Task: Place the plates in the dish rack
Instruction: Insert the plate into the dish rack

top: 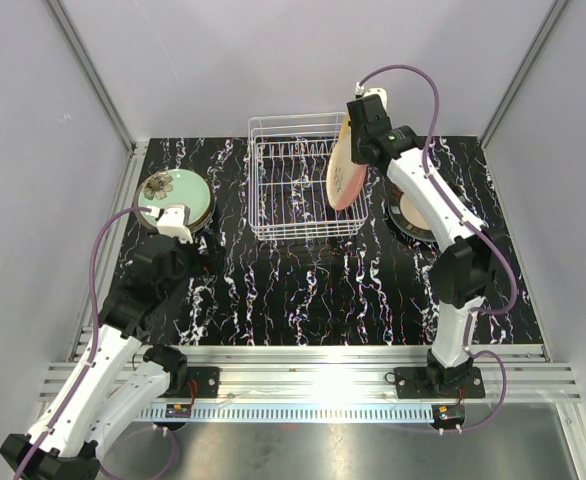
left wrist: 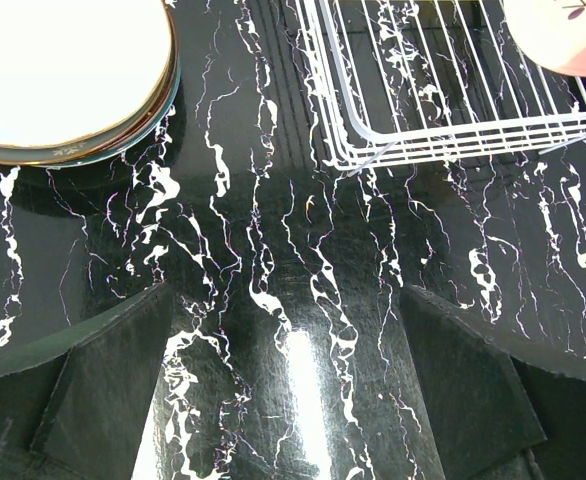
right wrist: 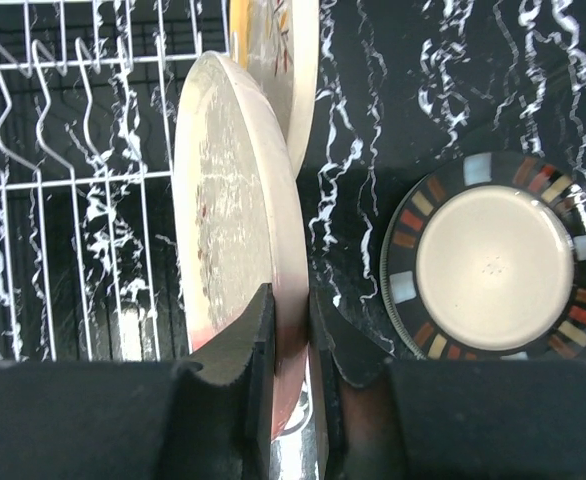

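The rack wires beside the cream plate are empty, so the robot's right gripper will next move outward and down to let go of the peach plate (top: 347, 178) among those wires.
The white wire dish rack (top: 295, 178) stands at the middle back of the table. My right gripper (top: 361, 148) is shut on the rim of a peach plate (top: 347, 178), held on edge over the rack's right side. In the right wrist view both fingers pinch that peach plate (right wrist: 238, 200) at the gripper (right wrist: 291, 300). Just beyond it a cream plate (right wrist: 278, 55) also stands on edge. A mint-green floral plate (top: 171, 190) tops a stack at the left. My left gripper (top: 176, 226) hangs open just in front of that stack, its fingers (left wrist: 113, 385) wide apart over bare table.
A beige plate with a dark patterned rim (top: 414, 214) lies flat on the table right of the rack, under the right arm. The left wrist view shows the stack (left wrist: 68, 70), the rack's near corner (left wrist: 373, 150) and the peach plate's edge (left wrist: 563, 40). Grey walls enclose the table.
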Available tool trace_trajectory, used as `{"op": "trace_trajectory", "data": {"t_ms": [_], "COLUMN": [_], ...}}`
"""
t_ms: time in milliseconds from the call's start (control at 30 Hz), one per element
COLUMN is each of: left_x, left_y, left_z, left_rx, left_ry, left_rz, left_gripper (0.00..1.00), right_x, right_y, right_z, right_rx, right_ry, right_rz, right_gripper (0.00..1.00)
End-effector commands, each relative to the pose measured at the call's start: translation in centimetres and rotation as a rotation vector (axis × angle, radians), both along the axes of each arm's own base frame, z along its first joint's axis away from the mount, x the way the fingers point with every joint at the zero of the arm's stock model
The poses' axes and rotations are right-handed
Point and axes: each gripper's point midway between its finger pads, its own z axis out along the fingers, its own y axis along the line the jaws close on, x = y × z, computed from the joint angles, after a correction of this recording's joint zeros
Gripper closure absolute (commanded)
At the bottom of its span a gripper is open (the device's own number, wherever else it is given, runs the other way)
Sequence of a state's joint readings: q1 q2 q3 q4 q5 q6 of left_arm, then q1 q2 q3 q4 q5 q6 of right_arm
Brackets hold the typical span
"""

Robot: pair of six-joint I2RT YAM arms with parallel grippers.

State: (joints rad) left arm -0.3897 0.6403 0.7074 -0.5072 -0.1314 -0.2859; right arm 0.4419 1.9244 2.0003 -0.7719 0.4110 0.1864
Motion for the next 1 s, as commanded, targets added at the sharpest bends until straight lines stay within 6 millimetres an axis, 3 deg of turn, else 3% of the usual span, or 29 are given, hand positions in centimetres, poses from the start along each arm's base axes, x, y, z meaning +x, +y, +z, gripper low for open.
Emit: {"op": "trace_trajectory", "data": {"t_ms": [0, 533, 967], "left_x": [0.3, 0.1, 0.1], "left_y": [-0.5, -0.6, -0.7], "left_z": [3.0, 3.0, 3.1], "left_rx": [-0.031, -0.027, -0.023], "left_ry": [-0.079, -0.077, -0.08], "left_rz": [-0.018, -0.025, -0.025], "left_gripper": [0.01, 0.01, 0.01], "right_x": [1.7, 2.8, 5.7], "right_y": [-0.2, 0.1, 0.4], "right_z": [6.7, 5.8, 5.5], "right_rx": [0.016, -0.111, -0.17], "right_ry": [-0.204, -0.184, -0.213], "right_rz": [-0.072, -0.066, -0.087], "right_gripper": [1.0, 1.0, 1.0]}}
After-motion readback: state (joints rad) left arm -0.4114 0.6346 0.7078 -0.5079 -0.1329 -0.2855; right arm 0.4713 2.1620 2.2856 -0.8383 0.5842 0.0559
